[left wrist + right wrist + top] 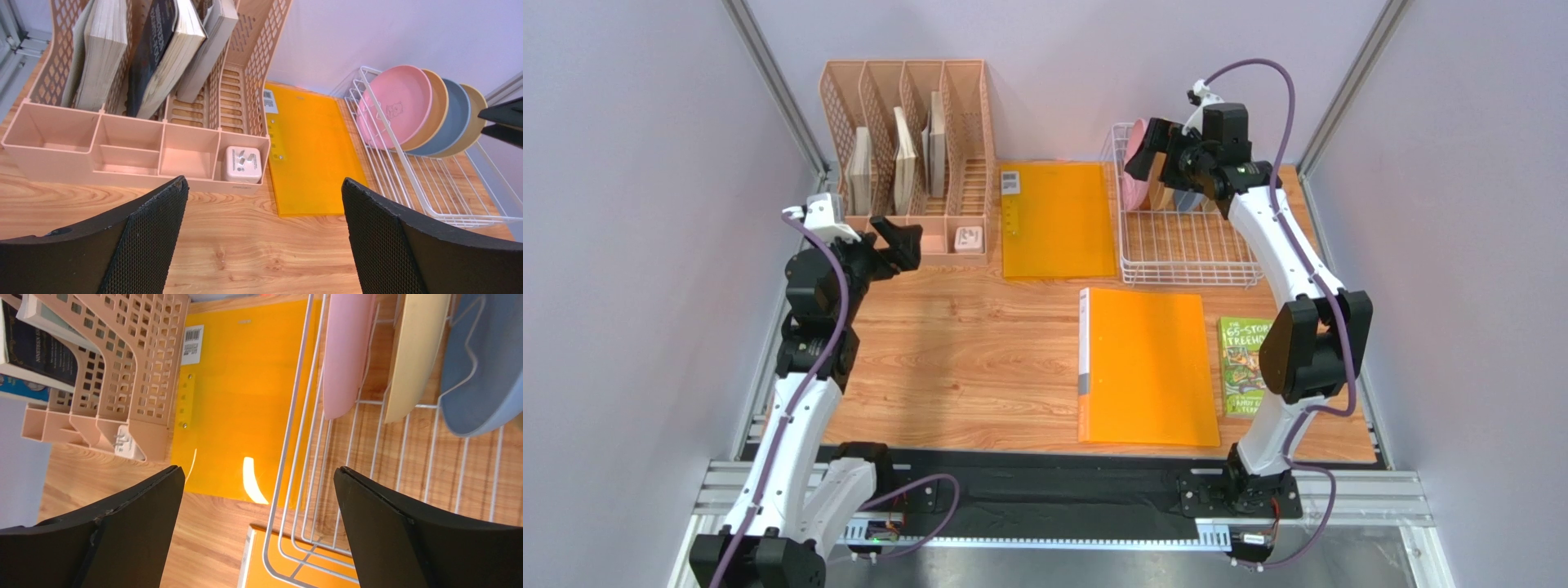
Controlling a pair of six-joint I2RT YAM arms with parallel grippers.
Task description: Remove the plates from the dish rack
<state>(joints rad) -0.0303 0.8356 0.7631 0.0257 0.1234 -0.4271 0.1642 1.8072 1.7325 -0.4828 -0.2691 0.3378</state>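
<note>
My right gripper turns and moves toward the pink plate next, then lowers its fingers around the plate's near rim (1134, 201) (340, 403).
The white wire dish rack (1192, 245) stands at the back right of the table. Several plates stand on edge at its far end: pink (396, 104), tan (439, 98), blue (459, 119) and beige (477, 101). In the top view parts of the pink, tan and blue plates show beside my right gripper (1155, 153). That gripper is open and empty, hovering over the plates; its wrist view shows the pink plate (347, 349), a beige plate (417, 349), the blue plate (485, 367) and rack wires (307, 478) below. My left gripper (895, 249) is open and empty above the table, in front of the organizer.
A peach slotted organizer (909, 147) with books stands at the back left, a white adapter (241, 164) in its front tray. An orange folder (1057, 221) lies between organizer and rack. An orange binder (1149, 368) and a green book (1244, 365) lie in front of the rack.
</note>
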